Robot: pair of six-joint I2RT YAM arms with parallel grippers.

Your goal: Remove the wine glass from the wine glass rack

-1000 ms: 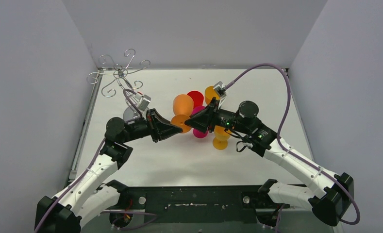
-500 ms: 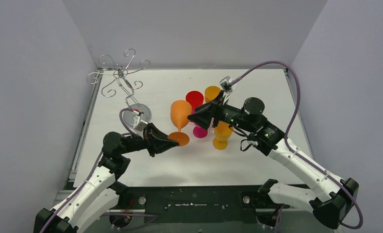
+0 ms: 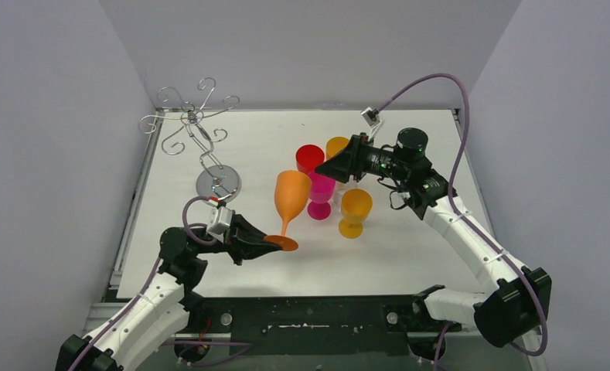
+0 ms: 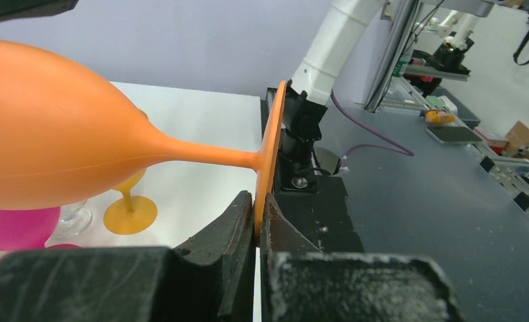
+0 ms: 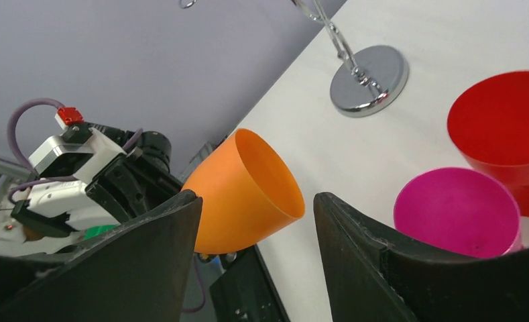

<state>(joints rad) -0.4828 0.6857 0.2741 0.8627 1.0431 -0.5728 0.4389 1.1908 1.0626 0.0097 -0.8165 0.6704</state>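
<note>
I will next turn my right gripper and bring its spread fingers over the rim of the orange wine glass's bowl (image 3: pixel 305 175) (image 5: pixel 257 182), since that bowl hangs to its left in the top view.
The orange wine glass (image 3: pixel 291 195) is off the wine glass rack (image 3: pixel 189 122) and hangs tilted over the table, bowl up. My left gripper (image 3: pixel 274 241) is shut on the rim of its round foot. In the left wrist view the thin foot (image 4: pixel 273 151) is pinched between the fingers of that gripper (image 4: pixel 259 221), with the bowl (image 4: pixel 47 134) at upper left. My right gripper (image 3: pixel 326 168) stands open above the glasses, holding nothing. In the right wrist view the orange bowl (image 5: pixel 248 191) shows beyond this gripper's (image 5: pixel 256 198) spread fingers, apart from them. The silver wire rack's scroll arms are bare.
The rack's round shiny base (image 3: pixel 217 183) stands left of the orange glass. A red glass (image 3: pixel 309 158), a pink glass (image 3: pixel 321 189), a yellow-orange glass (image 3: pixel 356 210) and another orange one (image 3: pixel 336 145) stand clustered mid-table under the right gripper. Grey walls enclose the table.
The right gripper opened and drew back up and to the right. The left arm pulled the orange glass toward the near edge, away from the cluster.
</note>
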